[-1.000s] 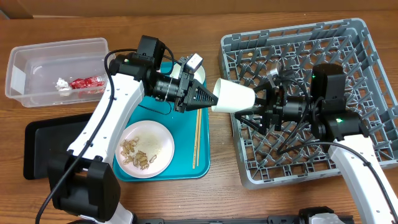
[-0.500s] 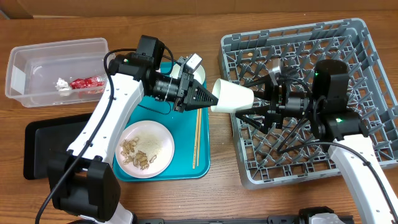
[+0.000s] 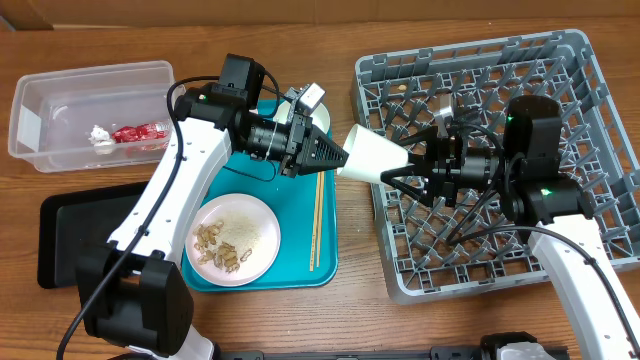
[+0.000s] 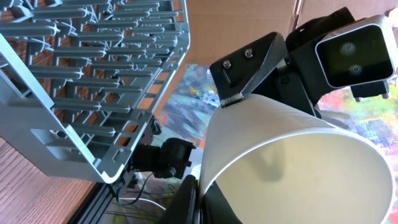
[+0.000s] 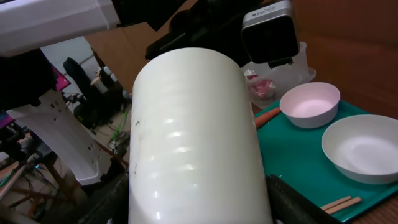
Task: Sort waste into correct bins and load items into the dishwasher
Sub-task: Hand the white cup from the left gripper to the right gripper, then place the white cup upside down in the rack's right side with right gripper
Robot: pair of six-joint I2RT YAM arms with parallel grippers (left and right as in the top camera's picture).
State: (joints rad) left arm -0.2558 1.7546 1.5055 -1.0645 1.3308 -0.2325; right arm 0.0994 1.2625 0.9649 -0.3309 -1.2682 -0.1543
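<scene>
The rack's empty near corner (image 3: 604,218) is below my right gripper and to its right in the overhead view, so I will swing down there next and release the cup (image 3: 372,155) with its opening down.
A small white cup (image 3: 372,155) hangs on its side between both arms, above the gap between the teal tray (image 3: 325,262) and the grey dishwasher rack (image 3: 560,70). My left gripper (image 3: 345,160) is shut on the cup's rim (image 4: 292,168), one finger inside and one outside (image 4: 200,199). My right gripper (image 3: 398,163) has its fingers against both sides of the cup's narrow end (image 5: 193,143). On the tray lie chopsticks (image 3: 316,225), a plate (image 3: 262,215) of beige scraps, two bowls (image 5: 310,104) (image 5: 364,148) and a carrot (image 5: 267,116).
A clear tub (image 3: 90,75) at the back left holds a red wrapper (image 3: 140,132) and a white paper wad (image 3: 100,135). A flat black tray (image 3: 70,240) lies at the front left. The rack fills the right side of the table.
My right gripper's fingers have closed in from wide open onto the cup's narrow end. The cup and my left gripper have shifted only slightly.
</scene>
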